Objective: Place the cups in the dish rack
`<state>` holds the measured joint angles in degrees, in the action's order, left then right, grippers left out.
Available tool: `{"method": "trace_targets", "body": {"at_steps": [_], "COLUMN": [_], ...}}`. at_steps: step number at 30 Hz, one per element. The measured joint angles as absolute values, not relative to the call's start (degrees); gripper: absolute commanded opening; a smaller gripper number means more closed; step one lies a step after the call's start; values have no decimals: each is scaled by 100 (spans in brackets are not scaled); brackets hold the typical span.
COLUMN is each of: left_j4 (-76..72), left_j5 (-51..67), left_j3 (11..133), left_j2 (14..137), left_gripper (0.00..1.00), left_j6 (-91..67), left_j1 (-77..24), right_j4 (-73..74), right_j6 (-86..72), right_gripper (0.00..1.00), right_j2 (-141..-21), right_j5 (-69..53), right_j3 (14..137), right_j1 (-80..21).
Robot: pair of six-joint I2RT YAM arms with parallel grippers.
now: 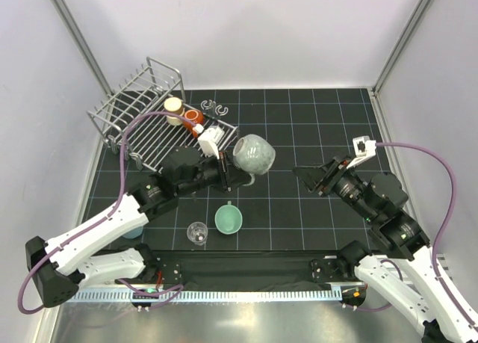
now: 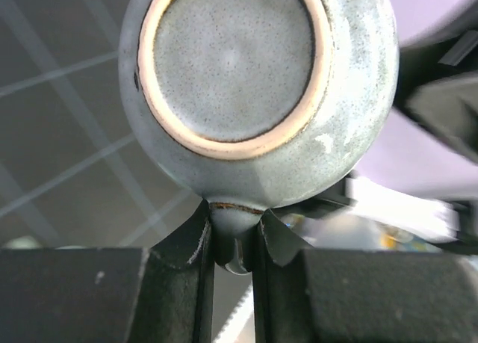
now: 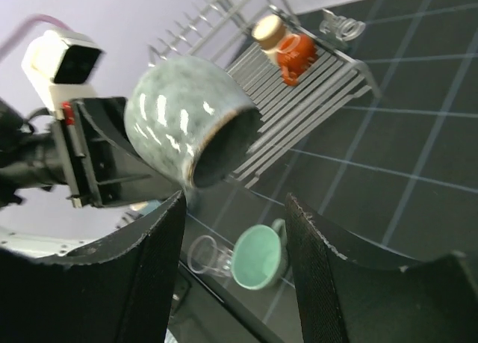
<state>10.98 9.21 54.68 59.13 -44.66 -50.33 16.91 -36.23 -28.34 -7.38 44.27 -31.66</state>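
I should next move my left gripper over the rack [image 1: 134, 111], turn it to point down and lower the mug onto the bars beside the cream cup [image 1: 173, 107], because those bars are empty.
My left gripper [image 1: 236, 174] is shut on the handle of the grey mug [image 1: 254, 155] and holds it in the air, tipped on its side, just right of the dish rack [image 1: 134, 111]. In the left wrist view the mug's base [image 2: 231, 66] fills the frame, with its handle pinched between the fingers [image 2: 187, 246]. A cream cup [image 1: 173, 107] and an orange-red cup [image 1: 193, 119] lie on the rack. A mint green cup [image 1: 228, 219] and a clear glass [image 1: 198, 233] stand on the mat. My right gripper [image 1: 312, 178] is open and empty, facing the mug [image 3: 187, 122].
Grey C-shaped clips [image 1: 213, 105] lie behind the rack. A light blue cup [image 1: 134, 231] shows partly under the left arm. In the right wrist view the mint cup [image 3: 259, 255] and the glass [image 3: 205, 255] lie between the fingers, with the rack [image 3: 314, 96] beyond.
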Motion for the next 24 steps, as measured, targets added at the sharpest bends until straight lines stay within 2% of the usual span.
{"method": "trace_targets", "body": {"at_steps": [10,24], "left_j4": [2624,2663], "left_j5": [-1393,-2434], "left_j3": [6171,6396], "left_j2": [6464,7999], "left_gripper": [0,0], "left_j6": [-2805,-2477], "left_j1": [-4853,-3238], "right_j4": [2921,3577], "right_j6": [-3273,-3098], "right_gripper": [56,57], "right_j2": [-2351,-2233], "right_j5": [121,412], "right_j3": [4777,5111], "right_j1": [-3166,-3166]}}
